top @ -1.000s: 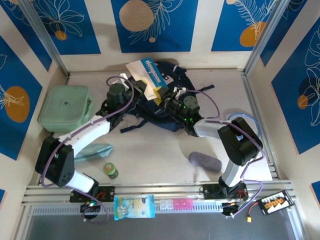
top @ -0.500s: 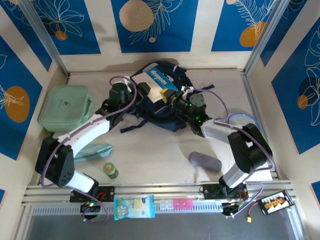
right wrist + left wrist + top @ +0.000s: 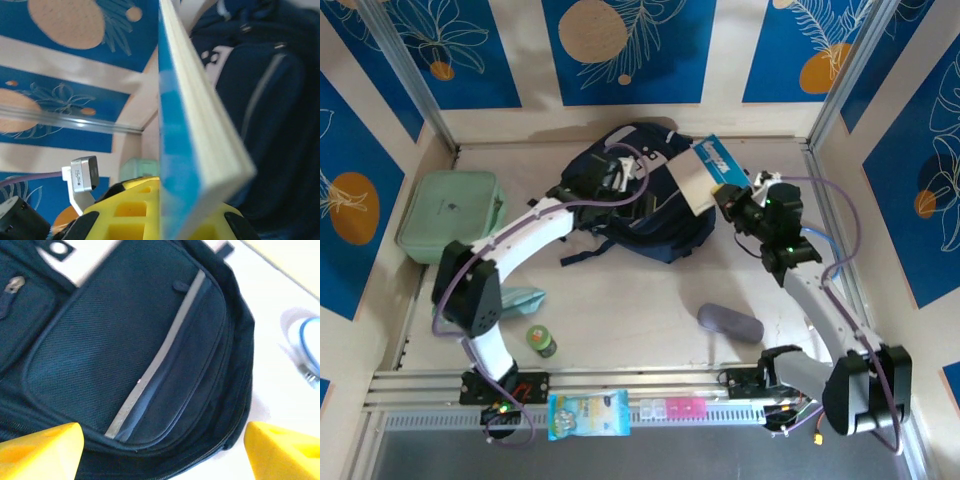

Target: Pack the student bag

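Observation:
The bag lies flat beside the held book, so the robot's left gripper needs to go past the grey zip line toward the book [image 3: 708,170] next and come down onto the upper fabric's fold [image 3: 680,220].
The student bag [image 3: 650,205], a dark navy backpack, lies flat at the back middle of the table. My left gripper [image 3: 617,180] hovers over its upper part. In the left wrist view its yellow fingertips [image 3: 42,450] stand wide open over the student bag's front pocket [image 3: 125,350] with its grey zip line, and nothing sits between them. My right gripper [image 3: 730,197] is just right of the student bag, shut on a blue-covered book [image 3: 708,170]. The right wrist view shows the book [image 3: 200,115] edge-on, gripped in the yellow jaws of the right gripper [image 3: 170,222], with the student bag [image 3: 270,100] behind it.
A mint green zip case [image 3: 450,215] lies at the left. A teal cloth [image 3: 515,300] and a small green jar [image 3: 542,341] sit near the left arm. A grey-purple pouch [image 3: 730,322] lies front right. A snack packet [image 3: 588,413] and a pill box [image 3: 670,408] rest on the front rail.
The left gripper let go of the book, opened and reached over the bag. The right gripper closed on the book and carried it off the bag to the right.

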You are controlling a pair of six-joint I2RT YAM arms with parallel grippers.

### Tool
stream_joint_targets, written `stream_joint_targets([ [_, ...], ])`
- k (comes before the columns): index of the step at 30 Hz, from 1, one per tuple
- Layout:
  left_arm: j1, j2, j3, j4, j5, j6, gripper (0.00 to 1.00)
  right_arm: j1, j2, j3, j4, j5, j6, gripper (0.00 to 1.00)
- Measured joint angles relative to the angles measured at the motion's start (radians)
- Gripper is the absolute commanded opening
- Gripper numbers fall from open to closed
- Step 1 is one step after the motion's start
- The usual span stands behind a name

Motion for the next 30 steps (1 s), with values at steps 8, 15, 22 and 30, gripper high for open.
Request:
stream_joint_targets([
  [8, -0.13, 0.285, 0.322, -0.176, -0.169, 0.285, 0.71, -0.146, -0.174, -0.047, -0.248, -0.011, -0.088, 0.0],
  [15, -0.174, 0.46, 0.517, -0.273, -0.299, 0.415, 0.54, -0.219, -0.28, -0.073, -0.393, -0.044, -0.105, 0.0],
  [22, -0.172, 0.579, 0.645, -0.325, -0.383, 0.433, 0.43, -0.232, -0.313, -0.084, -0.431, -0.089, -0.127, 0.0],
  [30, -0.177, 0.596, 0.662, -0.34, -0.409, 0.439, 0.24, -0.232, -0.315, -0.086, -0.437, -0.094, -0.134, 0.0],
])
